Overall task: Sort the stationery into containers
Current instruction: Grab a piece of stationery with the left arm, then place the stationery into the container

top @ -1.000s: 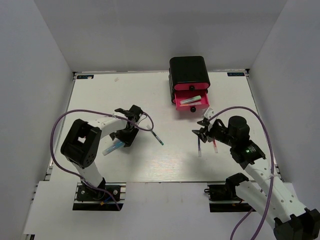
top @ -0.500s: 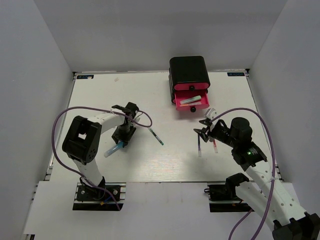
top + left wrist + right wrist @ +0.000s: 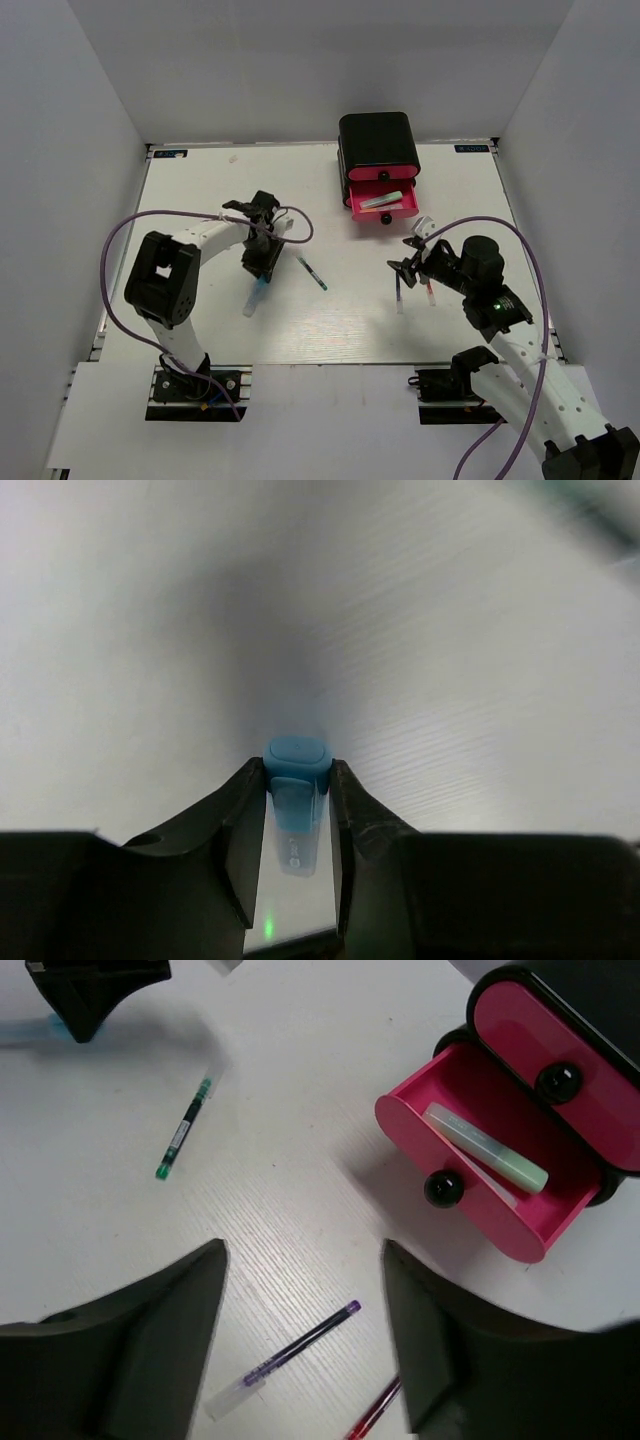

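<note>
I will next lift my left gripper and move it outward over the open pink drawer (image 3: pixel 386 205), to its right in the top view, and release the marker where another lies.
A light blue marker (image 3: pixel 296 758) sits between my left gripper's (image 3: pixel 298 772) jaws, which press on both sides of its cap. From above, the left gripper (image 3: pixel 262 266) is low on the table with the marker (image 3: pixel 252 299) sticking out toward the near edge. My right gripper (image 3: pixel 304 1250) stands open above a purple pen (image 3: pixel 290 1352) and a red pen (image 3: pixel 375 1415). A green-tipped pen (image 3: pixel 312 271) lies between the arms. The black cabinet (image 3: pixel 375 140) has one pink drawer (image 3: pixel 396 214) pulled out, with a pale green marker (image 3: pixel 490 1145) in it.
The drawer above the open one (image 3: pixel 535 1035) is shut. White walls close in the table (image 3: pixel 200 190) on three sides. The right arm's purple cable (image 3: pixel 530 260) loops over the table's right side.
My left gripper moved right over the light blue marker's end and closed on its cap; the marker swung from slanted to nearly upright in the top view. The right gripper's jaws opened wider.
</note>
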Robot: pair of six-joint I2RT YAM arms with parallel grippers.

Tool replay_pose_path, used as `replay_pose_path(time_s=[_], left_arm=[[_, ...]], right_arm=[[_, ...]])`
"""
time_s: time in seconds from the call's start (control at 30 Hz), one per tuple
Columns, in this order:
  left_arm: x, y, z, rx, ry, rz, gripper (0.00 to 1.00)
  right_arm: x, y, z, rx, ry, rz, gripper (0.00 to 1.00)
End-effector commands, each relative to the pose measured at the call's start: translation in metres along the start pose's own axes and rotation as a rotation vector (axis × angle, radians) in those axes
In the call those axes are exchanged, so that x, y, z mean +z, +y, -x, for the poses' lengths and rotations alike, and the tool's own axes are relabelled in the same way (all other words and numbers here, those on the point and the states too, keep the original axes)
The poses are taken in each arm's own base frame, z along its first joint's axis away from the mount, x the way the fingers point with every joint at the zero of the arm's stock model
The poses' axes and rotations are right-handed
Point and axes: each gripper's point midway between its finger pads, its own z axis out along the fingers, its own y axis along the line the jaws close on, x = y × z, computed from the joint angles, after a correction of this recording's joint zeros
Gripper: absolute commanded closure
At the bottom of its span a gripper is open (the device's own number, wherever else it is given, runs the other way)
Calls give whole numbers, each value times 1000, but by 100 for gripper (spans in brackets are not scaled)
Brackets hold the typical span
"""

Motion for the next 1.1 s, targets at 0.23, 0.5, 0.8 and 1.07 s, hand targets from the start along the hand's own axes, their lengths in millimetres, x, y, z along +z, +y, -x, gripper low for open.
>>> replay_pose_path(time_s=[0.23,0.5,0.8,1.07], left_arm=[[-187,-131,154,148,-758,-652,94],[-271,-176,206,88,-1140,-982,98],[-303,-178,257,-142,-1531,-1031,98],[-250,-179,293,-378,-1624,-931,98]], right_arm=[[-1,-47,-4,40,-1,-241,95],[-15,-85,-14,64,30,-448,96],[-26,-102,-18,88,32,-533,96],[-32,-108,-20,89,30,-561,96]])
